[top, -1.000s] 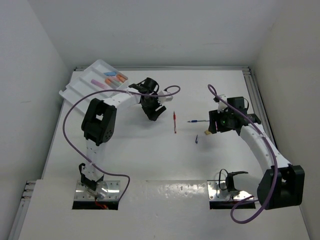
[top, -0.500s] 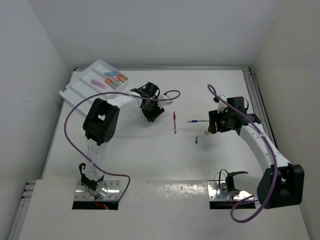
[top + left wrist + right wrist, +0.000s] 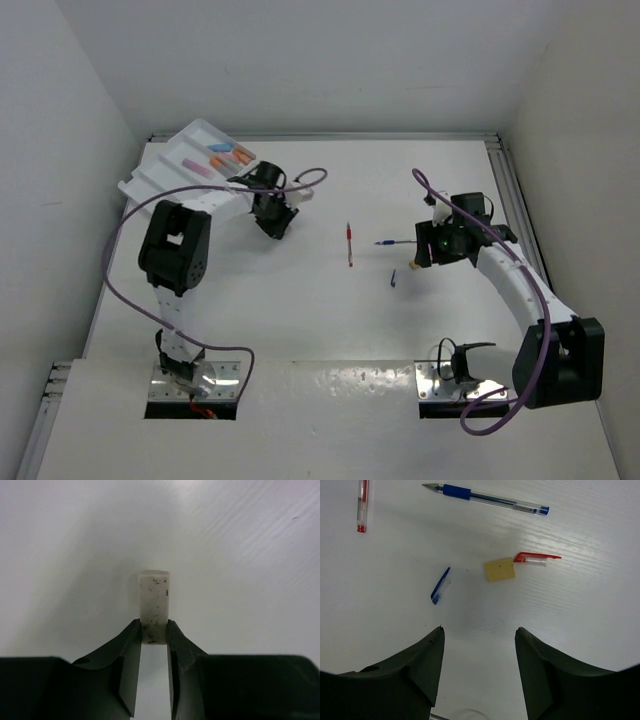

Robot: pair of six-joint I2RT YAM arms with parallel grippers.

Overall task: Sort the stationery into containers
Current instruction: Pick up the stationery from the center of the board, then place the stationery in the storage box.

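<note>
My left gripper has the eraser and will next carry it left in the top view, over the tray's near section (image 3: 140, 192), and release it, as markers are in other sections of the tray.
My left gripper (image 3: 154, 630) is shut on a white speckled eraser (image 3: 154, 602) and holds it over the bare table; in the top view it (image 3: 271, 225) is right of the white divided tray (image 3: 152, 172). The tray holds pink, orange and blue markers (image 3: 228, 156). My right gripper (image 3: 479, 635) is open and empty above the table. Ahead of it lie a beige eraser (image 3: 500, 569), a red pen cap (image 3: 536, 558), a blue pen cap (image 3: 440, 586), a blue pen (image 3: 485, 498) and a red pen (image 3: 363, 504). The top view shows the red pen (image 3: 349, 244) mid-table.
The right arm's wrist (image 3: 447, 240) is to the right of the blue pen (image 3: 388, 242) and the blue cap (image 3: 393, 279). Purple cables (image 3: 300, 182) loop off both arms. White walls close in the table on three sides.
My left gripper has moved left and back toward the tray, carrying the eraser. The right arm has barely moved.
</note>
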